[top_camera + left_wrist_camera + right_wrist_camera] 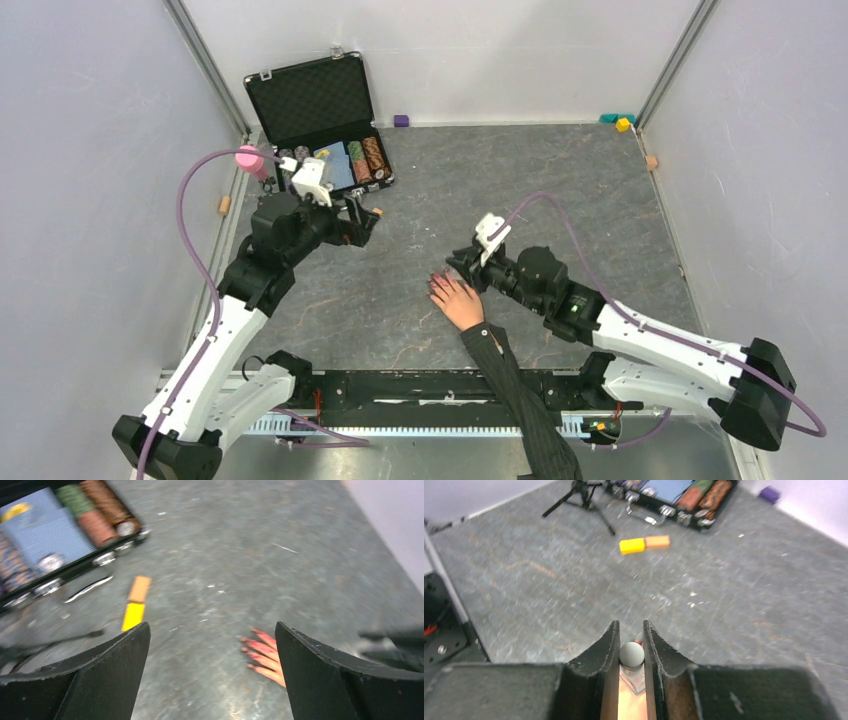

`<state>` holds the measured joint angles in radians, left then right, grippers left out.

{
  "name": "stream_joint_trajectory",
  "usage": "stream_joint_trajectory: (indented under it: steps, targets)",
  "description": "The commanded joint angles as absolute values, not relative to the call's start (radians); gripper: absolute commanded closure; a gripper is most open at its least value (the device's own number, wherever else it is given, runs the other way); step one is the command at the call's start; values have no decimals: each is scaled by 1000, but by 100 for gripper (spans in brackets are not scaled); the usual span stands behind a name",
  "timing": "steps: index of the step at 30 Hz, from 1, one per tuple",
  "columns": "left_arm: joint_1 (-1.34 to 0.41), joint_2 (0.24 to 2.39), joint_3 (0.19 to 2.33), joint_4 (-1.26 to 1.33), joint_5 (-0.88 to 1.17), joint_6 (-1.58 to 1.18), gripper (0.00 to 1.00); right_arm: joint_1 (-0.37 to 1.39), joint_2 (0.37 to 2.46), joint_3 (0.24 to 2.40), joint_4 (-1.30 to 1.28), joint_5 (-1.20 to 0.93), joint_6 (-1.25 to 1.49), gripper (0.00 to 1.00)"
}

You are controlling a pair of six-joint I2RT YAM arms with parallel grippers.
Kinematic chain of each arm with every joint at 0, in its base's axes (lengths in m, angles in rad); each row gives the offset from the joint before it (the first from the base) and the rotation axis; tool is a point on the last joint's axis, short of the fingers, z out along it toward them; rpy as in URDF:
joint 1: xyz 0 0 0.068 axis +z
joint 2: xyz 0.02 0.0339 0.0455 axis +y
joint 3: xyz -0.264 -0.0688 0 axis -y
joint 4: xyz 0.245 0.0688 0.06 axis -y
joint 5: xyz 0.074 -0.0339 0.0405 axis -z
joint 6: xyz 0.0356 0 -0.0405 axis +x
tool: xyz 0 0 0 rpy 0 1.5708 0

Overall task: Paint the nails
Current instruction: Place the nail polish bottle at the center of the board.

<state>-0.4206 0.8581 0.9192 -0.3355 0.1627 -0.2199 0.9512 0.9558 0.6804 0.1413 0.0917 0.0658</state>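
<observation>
I should bring my right gripper back past the hand's fingers and down to release the bottle on bare tabletop (421, 319) beside the hand, since skin shows under the bottle.
A pale hand (458, 300) in a dark pinstriped sleeve (512, 385) lies flat on the grey table. Its reddish-pink nails (435, 284) point up-left. My right gripper (463, 262) hovers just past the fingertips, shut on a small clear bottle with a white round cap (631, 653); skin shows under the bottle. My left gripper (368, 218) is beside the case, jaws wide open and holding nothing. In the left wrist view the nails (248, 645) show next to the right fingertip of the open left gripper (212, 627).
An open black case (312, 100) with rows of chips sits at the back left. A yellow-and-orange block (644, 543) lies in front of it, beside a thin black tripod-like stand (585, 496). A pink object (248, 159) and small blocks (401, 120) line the walls.
</observation>
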Motion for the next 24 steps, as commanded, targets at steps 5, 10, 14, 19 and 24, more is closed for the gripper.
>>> stream_joint_trajectory:
  steps: [5, 10, 14, 19, 24]
  targets:
    - [-342, 830, 890, -403, -120, -209, 0, 1073, 997, 480, 552, 40, 61, 100]
    - [-341, 829, 881, -397, -118, -213, 0, 1116, 1108, 457, 649, 24, 37, 100]
    - [-340, 819, 873, -389, -115, -212, 0, 1132, 1197, 461, 700, 17, 27, 100]
    - [-341, 815, 869, -390, -137, -222, 0, 1147, 1296, 458, 761, 26, 21, 99]
    - [-339, 807, 864, -384, -161, -231, 0, 1163, 1372, 448, 814, 69, 9, 97]
